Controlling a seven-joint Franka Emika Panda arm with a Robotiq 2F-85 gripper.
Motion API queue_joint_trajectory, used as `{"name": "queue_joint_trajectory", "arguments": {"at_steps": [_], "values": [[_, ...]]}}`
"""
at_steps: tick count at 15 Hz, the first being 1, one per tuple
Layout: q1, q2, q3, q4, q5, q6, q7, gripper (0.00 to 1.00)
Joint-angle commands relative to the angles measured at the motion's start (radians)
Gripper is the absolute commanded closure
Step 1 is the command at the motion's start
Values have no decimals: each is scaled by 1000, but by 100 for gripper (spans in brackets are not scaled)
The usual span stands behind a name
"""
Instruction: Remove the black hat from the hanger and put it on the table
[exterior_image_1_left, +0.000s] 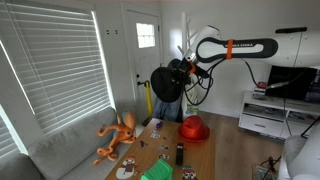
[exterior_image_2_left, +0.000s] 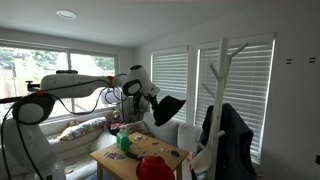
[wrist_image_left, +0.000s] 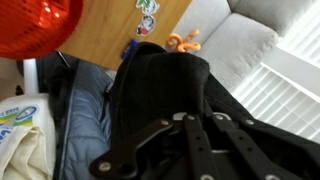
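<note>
The black hat (exterior_image_1_left: 165, 83) still hangs well above the table, so I should lower my gripper next, fingers tipped down toward the tabletop (exterior_image_1_left: 171, 131) beside the red hat.
The black hat (exterior_image_1_left: 165, 83) hangs from my gripper (exterior_image_1_left: 181, 72) in the air above the far end of the brown table (exterior_image_1_left: 165, 150). It also shows in an exterior view (exterior_image_2_left: 168, 108), held clear of the white coat stand (exterior_image_2_left: 222, 75) with the blue jacket (exterior_image_2_left: 232, 140). In the wrist view the hat (wrist_image_left: 165, 85) fills the middle, and my gripper (wrist_image_left: 175, 120) is shut on its fabric.
A red hat (exterior_image_1_left: 194, 129) lies on the table, also in view from the wrist (wrist_image_left: 35, 25). An orange octopus toy (exterior_image_1_left: 115, 135) lies on the grey sofa (exterior_image_1_left: 70, 150). Small objects are strewn on the table. Window blinds are behind the sofa.
</note>
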Motion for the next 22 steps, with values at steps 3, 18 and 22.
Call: {"name": "queue_joint_trajectory", "arguments": {"at_steps": [3, 18, 22], "values": [[2, 71, -27, 54, 98, -280, -211, 98], [-24, 371, -30, 234, 248, -645, -631, 98], [-38, 386, -28, 251, 257, -615, -629, 55]]}}
